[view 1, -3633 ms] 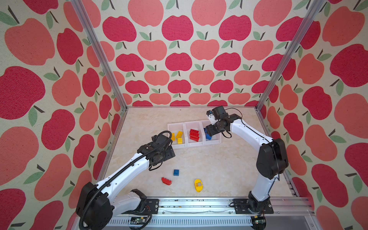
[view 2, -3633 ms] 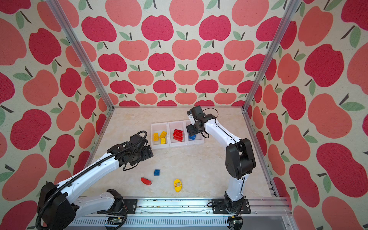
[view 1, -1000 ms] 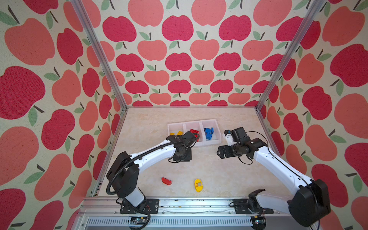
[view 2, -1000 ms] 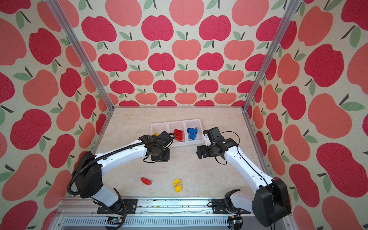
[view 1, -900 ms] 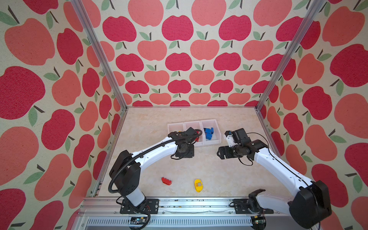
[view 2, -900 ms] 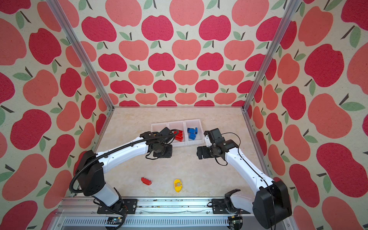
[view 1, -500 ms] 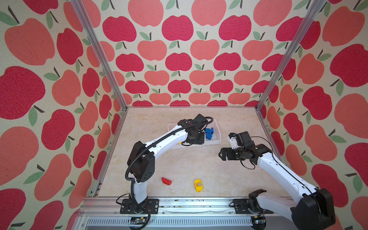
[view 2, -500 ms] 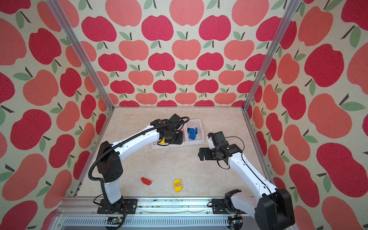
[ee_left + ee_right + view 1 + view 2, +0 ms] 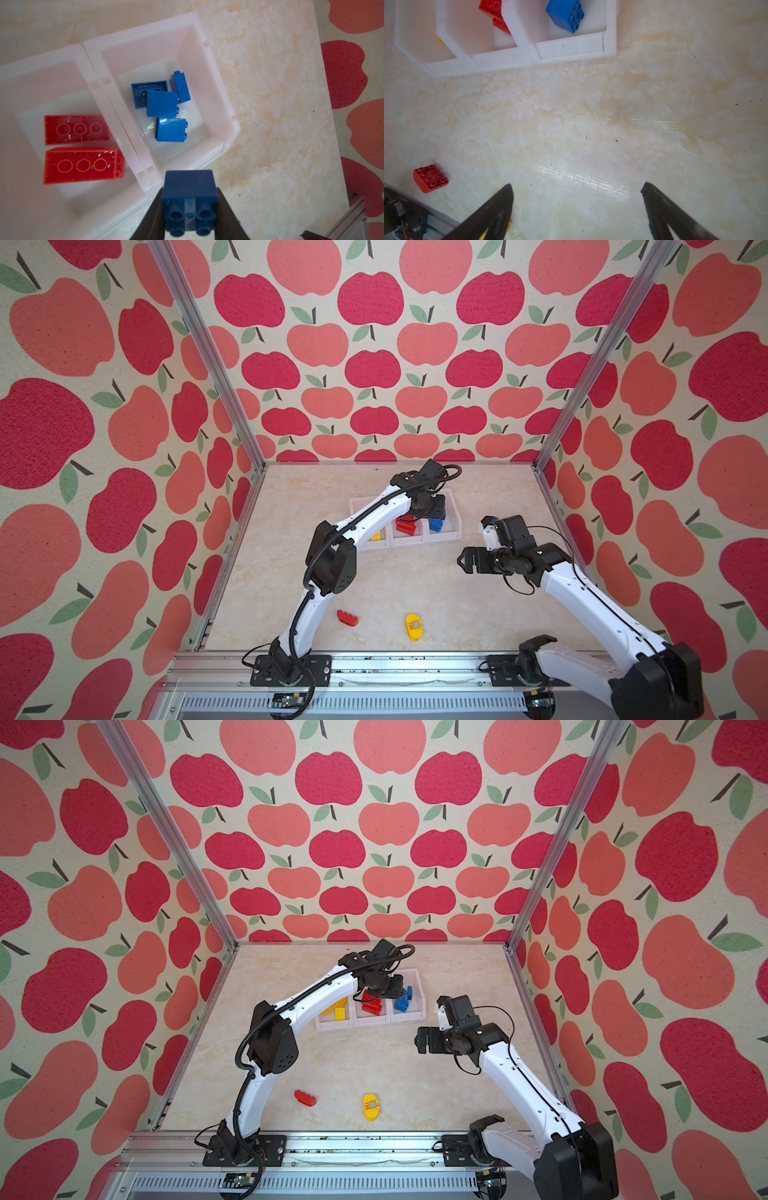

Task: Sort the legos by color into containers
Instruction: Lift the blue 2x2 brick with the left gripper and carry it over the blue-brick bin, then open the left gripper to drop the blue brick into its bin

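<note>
The blue lego is the same color as the blue legos in their container [image 9: 402, 1001]. My left gripper will next move outward past the container's near rim, over them, and let it go.
My left gripper [image 9: 190, 195] is shut on a blue lego [image 9: 190, 187], studs facing the camera, held above the near rim of the right-hand container [image 9: 214, 68]. Several blue legos [image 9: 164, 104] lie in that container. Red legos [image 9: 83, 165] lie in the middle one and yellow legos [image 9: 340, 1009] in the left one. In both top views a red lego [image 9: 347, 618] and the rounded yellow "120" piece [image 9: 413, 627] lie loose near the front. My right gripper [image 9: 576, 187] stands open over bare table, to the right of the containers [image 9: 444, 537], with nothing between its fingers.
The three containers [image 9: 571, 49] stand joined in a row at the back middle of the marble-patterned table. Apple-print walls with metal corner posts close the sides and back. A metal rail [image 9: 374, 664] with both arm bases runs along the front edge.
My left arm has swung from the middle of the table to the containers, carrying the blue lego over the right-hand one. My right gripper has drawn back toward the front right and opened wider.
</note>
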You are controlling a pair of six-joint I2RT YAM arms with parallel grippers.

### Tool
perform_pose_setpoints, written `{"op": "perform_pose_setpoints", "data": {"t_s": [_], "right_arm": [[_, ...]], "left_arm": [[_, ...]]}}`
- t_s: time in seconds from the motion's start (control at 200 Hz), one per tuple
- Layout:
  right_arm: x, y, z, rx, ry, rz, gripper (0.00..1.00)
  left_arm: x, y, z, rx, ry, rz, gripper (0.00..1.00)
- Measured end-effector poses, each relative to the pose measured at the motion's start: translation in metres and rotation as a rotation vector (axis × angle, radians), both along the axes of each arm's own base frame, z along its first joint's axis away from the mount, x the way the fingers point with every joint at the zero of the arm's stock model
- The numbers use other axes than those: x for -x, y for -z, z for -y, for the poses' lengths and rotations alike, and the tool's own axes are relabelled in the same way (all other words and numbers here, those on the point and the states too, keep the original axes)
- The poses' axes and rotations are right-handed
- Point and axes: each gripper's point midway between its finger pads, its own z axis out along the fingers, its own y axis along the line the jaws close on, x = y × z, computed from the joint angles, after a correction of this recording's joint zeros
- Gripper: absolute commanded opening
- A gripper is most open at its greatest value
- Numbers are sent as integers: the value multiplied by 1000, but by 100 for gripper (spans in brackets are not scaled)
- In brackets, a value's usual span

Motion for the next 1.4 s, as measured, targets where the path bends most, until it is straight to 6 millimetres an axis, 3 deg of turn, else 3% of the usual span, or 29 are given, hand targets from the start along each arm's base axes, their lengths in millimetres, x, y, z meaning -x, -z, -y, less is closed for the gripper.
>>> {"op": "perform_pose_setpoints", "data": {"t_s": [0.345, 0.44, 0.49, 0.55, 0.67, 1.186, 1.401], "right_arm": [[0, -3, 5, -9, 22, 13, 99], [-1, -3, 6, -9, 26, 12, 99], [-1, -3, 6, -9, 28, 12, 99], [-1, -3, 7, -9, 30, 12, 99], [-2, -3, 7, -9, 30, 11, 99], [-1, -3, 5, -15, 25, 7, 99], [1, -3, 2, -32, 15, -4, 99]], "left_arm": [[-44, 11, 9, 58, -26, 20, 25], [-54, 13, 11, 72, -31, 25, 34], [-56, 16, 10, 70, -32, 24, 45], [-57, 18, 10, 68, -33, 22, 57], [-56, 22, 9, 55, -20, 20, 66], [-55, 20, 9, 53, -12, 27, 70], [-42, 14, -2, 39, -10, 12, 72]]}}
